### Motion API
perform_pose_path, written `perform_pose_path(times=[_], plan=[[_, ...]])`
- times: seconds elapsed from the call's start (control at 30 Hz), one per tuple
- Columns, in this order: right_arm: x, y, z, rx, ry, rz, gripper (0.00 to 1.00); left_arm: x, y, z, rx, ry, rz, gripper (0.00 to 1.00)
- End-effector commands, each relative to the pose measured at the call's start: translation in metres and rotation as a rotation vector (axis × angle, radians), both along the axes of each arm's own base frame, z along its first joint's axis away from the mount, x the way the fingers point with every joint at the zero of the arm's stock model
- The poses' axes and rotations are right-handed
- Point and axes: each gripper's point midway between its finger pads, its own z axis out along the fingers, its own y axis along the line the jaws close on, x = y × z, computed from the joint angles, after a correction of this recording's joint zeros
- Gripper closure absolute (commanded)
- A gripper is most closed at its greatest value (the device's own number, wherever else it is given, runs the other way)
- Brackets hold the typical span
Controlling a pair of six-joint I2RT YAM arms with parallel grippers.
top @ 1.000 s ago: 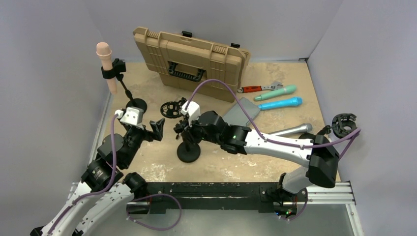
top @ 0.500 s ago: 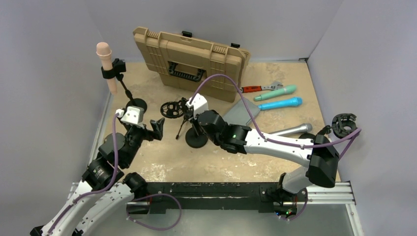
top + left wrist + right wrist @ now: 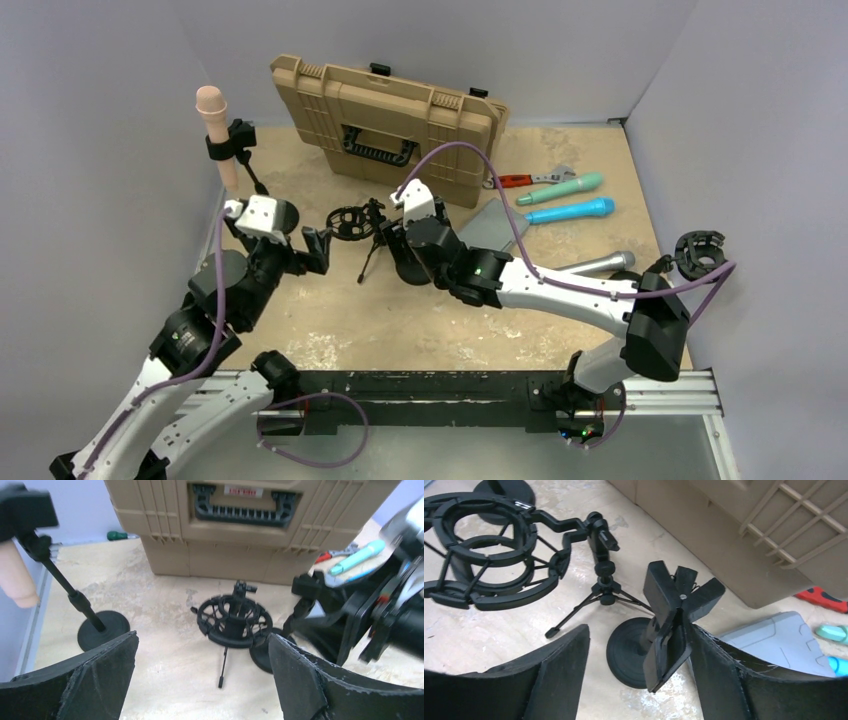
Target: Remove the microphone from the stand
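Note:
The microphone's mesh head clears the stand's clip, so my left gripper needs to rise, reach outward, left in the top view, and straddle it.
A pink microphone (image 3: 212,110) stands upright in the black clip of a thin stand (image 3: 232,140) at the far left; in the left wrist view the microphone (image 3: 17,580) hangs at the left edge above the stand's round base (image 3: 102,630). My left gripper (image 3: 316,250) (image 3: 202,680) is open and empty, to the right of that stand, facing a black shock-mount tripod (image 3: 235,620). My right gripper (image 3: 392,240) (image 3: 639,645) is open around a second, empty clip stand (image 3: 674,615), whose clip lies against the right finger.
A tan hard case (image 3: 390,125) leans at the back. A grey box (image 3: 492,230), a wrench (image 3: 525,179), and teal (image 3: 562,187), blue (image 3: 570,211) and silver (image 3: 595,264) microphones lie to the right. Another shock mount (image 3: 700,250) sits at the far right.
My right gripper moved the empty clip stand away from me toward the case and opened its jaws. My left gripper rose and opened wider.

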Motion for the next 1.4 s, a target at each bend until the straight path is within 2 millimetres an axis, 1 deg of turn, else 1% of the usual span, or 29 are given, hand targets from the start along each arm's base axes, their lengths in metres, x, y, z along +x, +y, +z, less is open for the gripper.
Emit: perform_pose_path(times=[0.0,0.1,0.17,0.23,0.3,0.37,0.4,0.43,0.47,0.5,0.57,0.67,0.77,0.83,0.97,1.03,1.1,1.2,1.23,1.27,1.3,1.37], plan=[[-0.004,0.015,0.040,0.130,-0.028,0.051,0.28,-0.003,0.015,0.054,-0.043,-0.016,0.068,0.00],[-0.010,0.009,0.063,0.185,-0.042,0.066,0.24,0.001,0.029,0.082,-0.037,-0.004,0.148,0.00],[-0.015,0.004,0.082,0.228,-0.060,0.080,0.23,0.009,0.035,0.098,-0.009,0.003,0.194,0.00],[-0.021,-0.007,0.094,0.241,-0.069,0.086,0.22,0.022,0.040,0.110,0.048,0.003,0.229,0.00],[-0.027,-0.018,0.112,0.275,-0.089,0.089,0.22,0.041,0.050,0.115,0.101,0.013,0.289,0.00],[-0.033,-0.029,0.124,0.301,-0.105,0.093,0.22,0.061,0.065,0.115,0.089,0.048,0.351,0.00],[-0.036,-0.035,0.128,0.311,-0.111,0.095,0.22,0.073,0.075,0.111,0.077,0.077,0.398,0.00],[-0.040,-0.041,0.135,0.331,-0.120,0.099,0.22,0.080,0.089,0.113,0.057,0.082,0.452,0.00],[-0.042,-0.045,0.135,0.333,-0.118,0.099,0.22,0.089,0.093,0.110,0.041,0.098,0.475,0.00],[-0.046,-0.052,0.141,0.354,-0.125,0.100,0.22,0.096,0.099,0.111,0.016,0.103,0.502,0.00],[-0.052,-0.063,0.145,0.378,-0.126,0.097,0.22,0.111,0.113,0.116,-0.029,0.092,0.549,0.00],[-0.059,-0.079,0.149,0.399,-0.134,0.088,0.22,0.137,0.130,0.121,0.045,0.078,0.627,0.00],[-0.064,-0.098,0.152,0.417,-0.148,0.065,0.22,0.165,0.151,0.112,0.100,0.133,0.721,0.00],[-0.068,-0.109,0.156,0.433,-0.158,0.057,0.22,0.179,0.164,0.107,0.105,0.161,0.778,0.00],[-0.076,-0.126,0.162,0.472,-0.171,0.050,0.21,0.198,0.177,0.109,0.138,0.142,0.834,0.00],[-0.078,-0.132,0.163,0.479,-0.171,0.045,0.21,0.198,0.189,0.115,0.161,0.136,0.905,0.00],[-0.079,-0.135,0.164,0.481,-0.168,0.040,0.21,0.204,0.195,0.116,0.179,0.132,0.930,0.00],[-0.080,-0.137,0.164,0.483,-0.167,0.036,0.21,0.215,0.197,0.110,0.190,0.131,0.929,0.01],[-0.080,-0.136,0.164,0.483,-0.167,0.036,0.21,0.218,0.197,0.108,0.188,0.131,0.922,0.04],[-0.079,-0.135,0.163,0.480,-0.165,0.036,0.21,0.220,0.196,0.105,0.191,0.133,0.912,0.11],[-0.079,-0.134,0.164,0.480,-0.164,0.037,0.21,0.221,0.195,0.101,0.192,0.134,0.906,0.18],[-0.078,-0.132,0.164,0.480,-0.159,0.039,0.21,0.220,0.195,0.098,0.194,0.125,0.904,0.35]])
